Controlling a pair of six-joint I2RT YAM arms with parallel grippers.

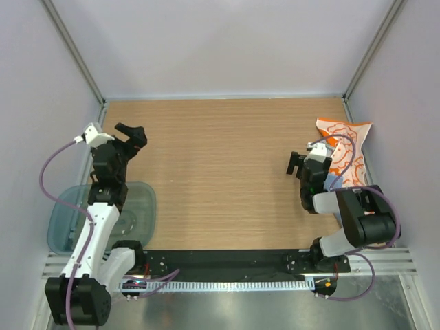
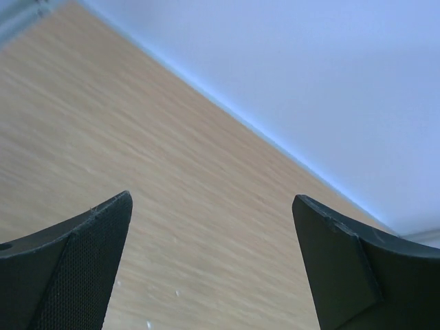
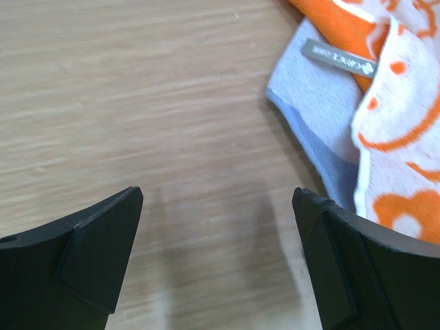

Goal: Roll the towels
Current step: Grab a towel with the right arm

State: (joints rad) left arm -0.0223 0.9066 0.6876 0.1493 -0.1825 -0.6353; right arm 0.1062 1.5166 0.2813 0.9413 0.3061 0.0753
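Observation:
My right gripper will rise, swing outward and come down onto the pale blue towel's corner by the grey label, because that corner sticks out past the patterned towel.
The towels lie in a heap at the table's right side. An orange and white swirly towel (image 1: 346,141) is on top, and a pale blue towel (image 1: 333,181) peeks out beneath it. In the right wrist view the pale blue towel (image 3: 313,110) with a grey label sits partly under the patterned towel (image 3: 405,144). My right gripper (image 1: 297,165) (image 3: 216,199) stands open just left of the heap, with only bare wood between its fingers. Far across the table my left gripper (image 1: 130,136) (image 2: 212,199) is open too, over bare wood, holding nothing.
A translucent blue-green plastic tray (image 1: 141,199) sits at the near left, partly under the left arm. Pale walls (image 1: 220,48) enclose the wooden table (image 1: 220,172) at the back and both sides. A black rail runs along the near edge.

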